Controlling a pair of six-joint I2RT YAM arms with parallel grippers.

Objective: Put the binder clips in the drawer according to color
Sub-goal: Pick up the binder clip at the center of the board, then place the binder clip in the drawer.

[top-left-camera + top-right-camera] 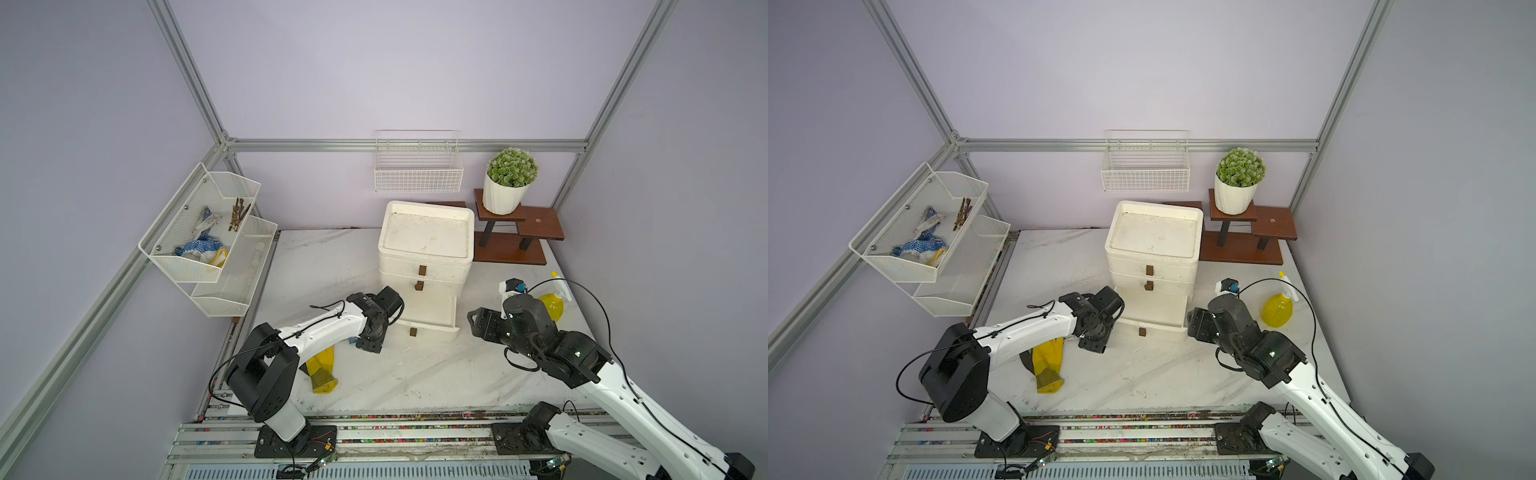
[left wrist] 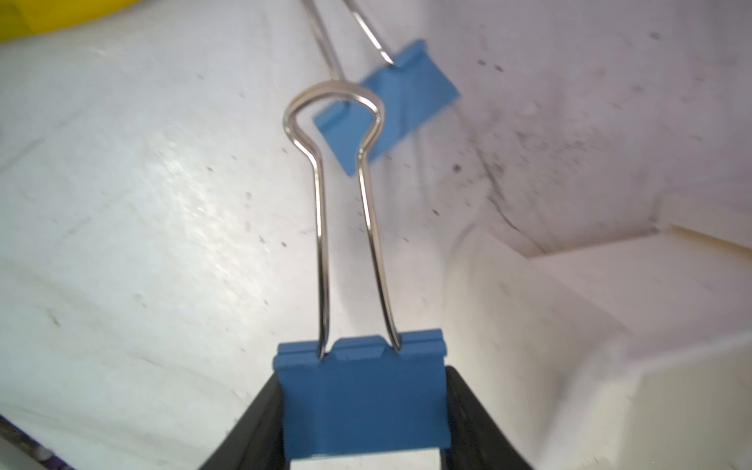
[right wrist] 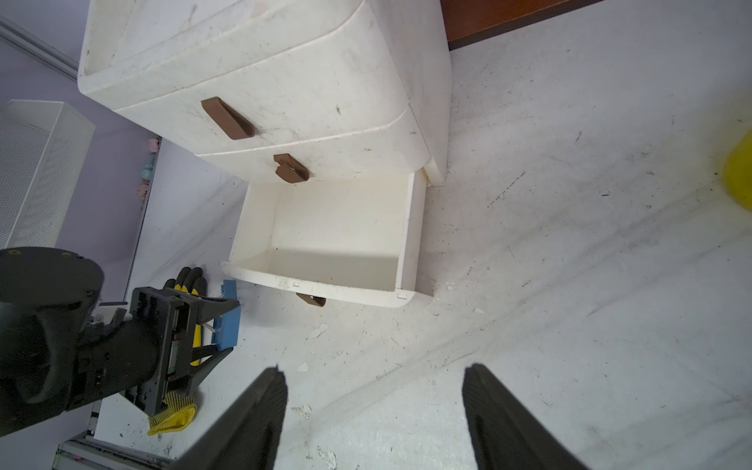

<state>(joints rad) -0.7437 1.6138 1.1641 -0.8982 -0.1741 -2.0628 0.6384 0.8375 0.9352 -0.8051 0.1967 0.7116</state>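
Observation:
My left gripper swings outward over the inside of the bottom drawer next and releases the blue binder clip, since that drawer stands open beside and outward of the gripper.
In the left wrist view my left gripper [image 2: 362,411] is shut on a blue binder clip [image 2: 360,390], black fingers [image 2: 468,411] pressing both sides of its body and its silver wire handle pointing away. A second blue binder clip [image 2: 386,118] lies on the white table just beyond. In both top views the left gripper [image 1: 368,345] [image 1: 1094,344] sits low at the left of the white drawer unit, whose bottom drawer [image 1: 430,328] [image 1: 1152,328] [image 3: 325,244] is pulled out and looks empty. My right gripper [image 3: 374,368] [image 1: 473,322] is open over bare table, right of the drawer.
A yellow rubber glove [image 1: 322,370] [image 1: 1048,365] lies under the left arm. A yellow spray bottle [image 1: 550,305] stands behind the right arm. A potted plant [image 1: 509,178] on a wooden stand sits at the back right, and wire shelves [image 1: 208,237] hang on the left wall.

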